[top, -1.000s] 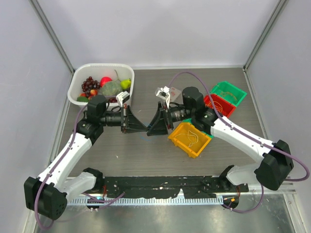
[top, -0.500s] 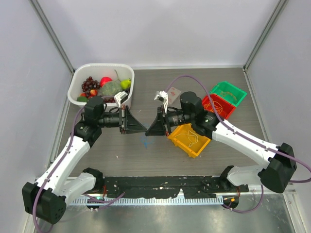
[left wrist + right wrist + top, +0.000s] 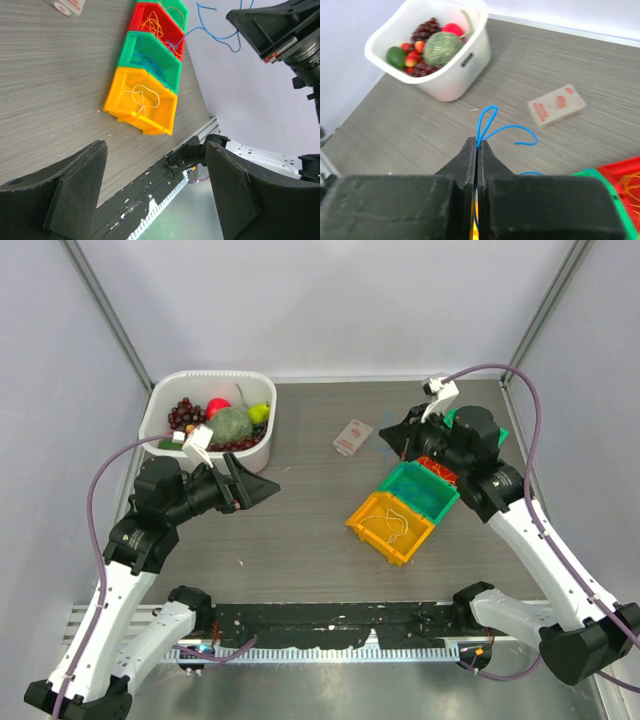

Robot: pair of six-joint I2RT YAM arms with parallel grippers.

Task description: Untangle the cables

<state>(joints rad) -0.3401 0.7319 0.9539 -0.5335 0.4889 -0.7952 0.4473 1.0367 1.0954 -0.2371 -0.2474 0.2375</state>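
The thin blue cable comes down with my right gripper over the green bin point(image 3: 421, 490) beside the yellow one next for release, since other blue cables sit in there.
My right gripper point(image 3: 478, 143) is shut on a thin blue cable point(image 3: 488, 121), whose loop and curled end stick out past the tips. The left wrist view shows this blue cable point(image 3: 216, 31) hanging from the right gripper point(image 3: 231, 16) above the bins. My left gripper point(image 3: 157, 150) is open and holds nothing; from above it point(image 3: 255, 481) hovers over the table's left half. A white cable point(image 3: 141, 98) lies in the yellow bin point(image 3: 392, 526). Blue cables point(image 3: 150, 62) sit in the green bin point(image 3: 421, 490), orange-yellow ones point(image 3: 154, 21) in the red bin point(image 3: 440, 469).
A white tub point(image 3: 262, 445) of fruit stands at the back left. A small card box point(image 3: 352, 436) lies mid-table near the back. Another green bin point(image 3: 497, 431) is partly hidden behind the right arm. The black rail point(image 3: 330, 625) runs along the near edge.
The grippers met at mid-table before. The left one has opened and drawn back left; the right one has closed and swung up and back right with the blue cable.
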